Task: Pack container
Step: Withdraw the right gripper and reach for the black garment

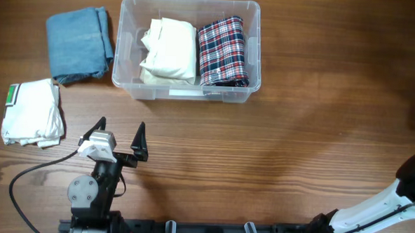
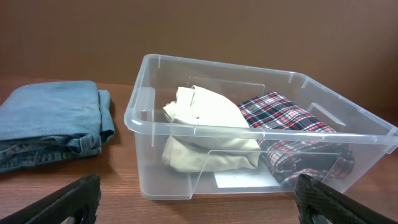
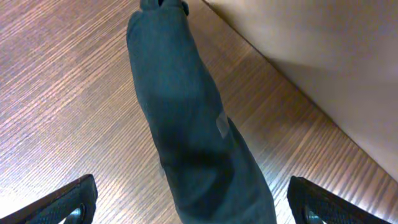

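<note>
My right gripper lowers its fingers astride the dark teal garment's narrow part by its pale tag (image 3: 210, 165) next and closes.
The clear container (image 1: 128, 50) stands at the back middle of the table with a white label on its front wall. It holds a folded cream garment (image 1: 170, 49) on the left and a red-and-navy plaid garment (image 1: 223, 51) on the right. In the left wrist view the container (image 2: 148, 124) is straight ahead. My left gripper (image 1: 120, 130) is open and empty, low over the table in front of the container; its fingers (image 2: 196, 196) frame the front wall. My right gripper (image 3: 193, 202) is open above a dark teal garment (image 3: 177, 106) lying on the table, not touching it.
Folded blue jeans (image 1: 77, 44) lie left of the container and also show in the left wrist view (image 2: 50, 121). A folded white garment (image 1: 32, 112) lies at the front left. The right arm (image 1: 372, 208) reaches in from the front right corner. A table edge (image 3: 298, 87) runs beside the dark garment.
</note>
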Tool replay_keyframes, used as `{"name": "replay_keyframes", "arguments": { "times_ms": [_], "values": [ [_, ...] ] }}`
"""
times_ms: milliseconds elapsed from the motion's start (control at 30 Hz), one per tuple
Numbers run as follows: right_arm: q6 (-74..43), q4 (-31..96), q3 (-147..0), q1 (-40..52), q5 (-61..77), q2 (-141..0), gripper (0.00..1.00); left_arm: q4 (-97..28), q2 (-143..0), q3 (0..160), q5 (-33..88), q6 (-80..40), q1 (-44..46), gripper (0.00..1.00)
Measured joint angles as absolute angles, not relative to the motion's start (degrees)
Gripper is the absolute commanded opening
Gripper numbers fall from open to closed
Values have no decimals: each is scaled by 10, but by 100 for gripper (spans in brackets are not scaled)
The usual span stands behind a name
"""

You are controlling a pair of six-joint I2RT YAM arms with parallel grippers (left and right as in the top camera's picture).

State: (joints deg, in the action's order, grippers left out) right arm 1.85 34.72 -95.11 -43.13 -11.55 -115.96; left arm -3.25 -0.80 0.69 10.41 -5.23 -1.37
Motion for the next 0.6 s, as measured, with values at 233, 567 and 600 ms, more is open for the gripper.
{"name": "replay_keyframes", "arguments": {
  "times_ms": [233,567,600],
  "values": [
    [29,334,-951,-456,-116,-1215,56,-32,-8,7,104,-52,-14,100],
    [22,325,-950,-458,-113,-1218,4,-32,-8,7,104,-52,-14,100],
    [15,327,-950,-457,-108,-1218,4,-32,-8,7,104,-52,-14,100]
  ]
}}
